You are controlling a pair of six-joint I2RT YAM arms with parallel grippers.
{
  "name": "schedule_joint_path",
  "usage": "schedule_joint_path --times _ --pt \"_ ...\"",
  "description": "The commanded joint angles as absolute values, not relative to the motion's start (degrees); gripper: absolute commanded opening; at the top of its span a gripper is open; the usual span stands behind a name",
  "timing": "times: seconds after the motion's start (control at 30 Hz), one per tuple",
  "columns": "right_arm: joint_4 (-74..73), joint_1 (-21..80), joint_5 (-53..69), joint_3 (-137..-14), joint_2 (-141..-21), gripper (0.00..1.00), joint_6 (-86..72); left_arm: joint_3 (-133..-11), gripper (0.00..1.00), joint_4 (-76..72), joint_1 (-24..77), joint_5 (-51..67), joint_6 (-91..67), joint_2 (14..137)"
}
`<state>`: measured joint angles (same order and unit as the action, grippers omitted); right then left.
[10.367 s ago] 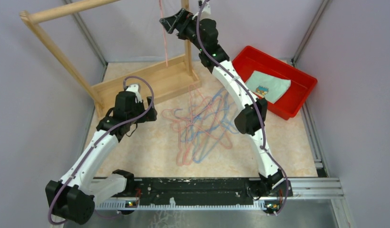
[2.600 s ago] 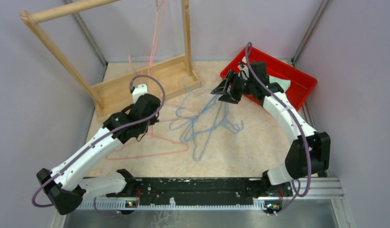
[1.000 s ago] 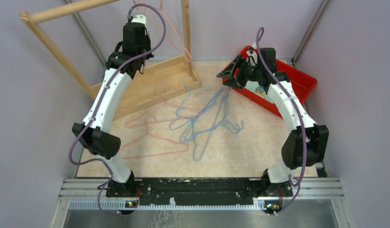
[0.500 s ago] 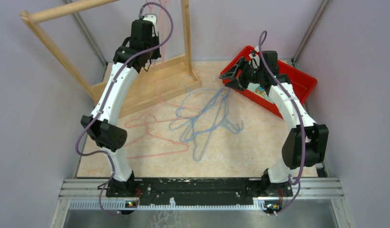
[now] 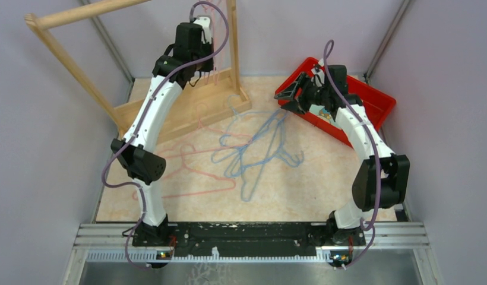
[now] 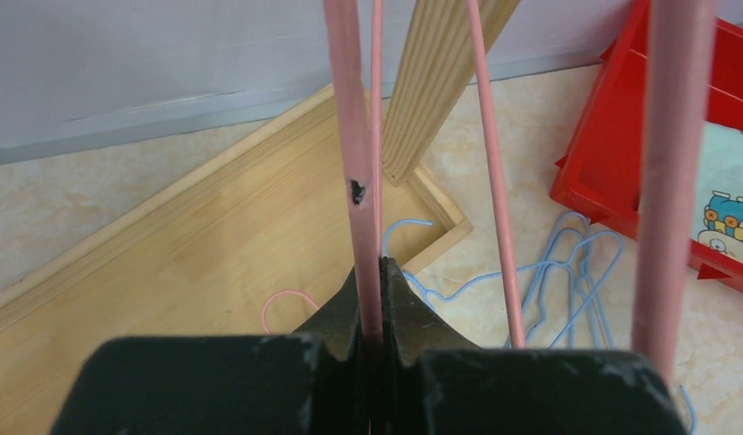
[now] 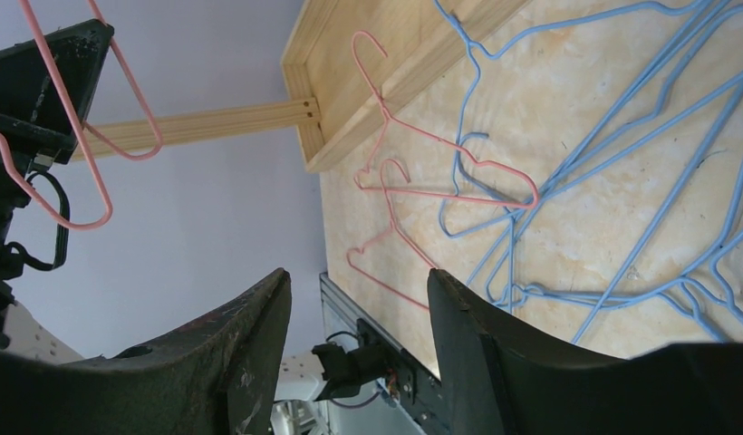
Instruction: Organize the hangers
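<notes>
The pink hanger is already raised, so the left gripper needs to move sideways toward the post nearest the red bin [image 6: 451,54] and then let go of the wire.
My left gripper [image 6: 374,268] is shut on the wire of a pink hanger [image 6: 359,136] and is raised high beside the wooden rack's post [image 5: 232,41]; more of its pink wire hangs to the right [image 6: 495,181]. In the top view the left gripper [image 5: 201,27] is near the rack's top. My right gripper [image 7: 359,276] is open and empty, hovering by the red bin's left edge [image 5: 291,95]. Several blue hangers [image 5: 259,142] lie tangled on the table. Pink hangers [image 5: 187,172] lie to their left, one hooked over the rack's base [image 7: 372,63].
The wooden rack has a top bar [image 5: 81,13] and a tray-like base [image 5: 187,107] at the back left. A red bin [image 5: 372,113] holding a printed cloth stands at the back right. Grey walls close in on both sides.
The left arm has moved right and further up along the rack with the pink hanger now in its grip. The right arm has moved down and over to the red bin and stays open.
</notes>
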<state>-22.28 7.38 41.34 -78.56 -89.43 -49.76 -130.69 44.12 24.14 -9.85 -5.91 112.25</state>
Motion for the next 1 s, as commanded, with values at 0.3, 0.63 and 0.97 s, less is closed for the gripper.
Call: schedule_joint_path --times 0.3,0.63,0.97 --pt "-19.46 6.85 42.36 -78.8 -87.82 0.57 -50.32 -133.33 0.02 45.05 30.21 0.45 -1.66 117.98" --pt "-19.81 6.76 42.63 -78.87 -87.82 0.58 -49.81 -132.89 0.48 44.82 30.59 0.14 -0.53 116.46" --pt "-19.14 6.72 42.8 -77.72 -87.19 0.58 -50.01 -126.42 0.74 41.27 30.6 -4.81 1.24 108.74"
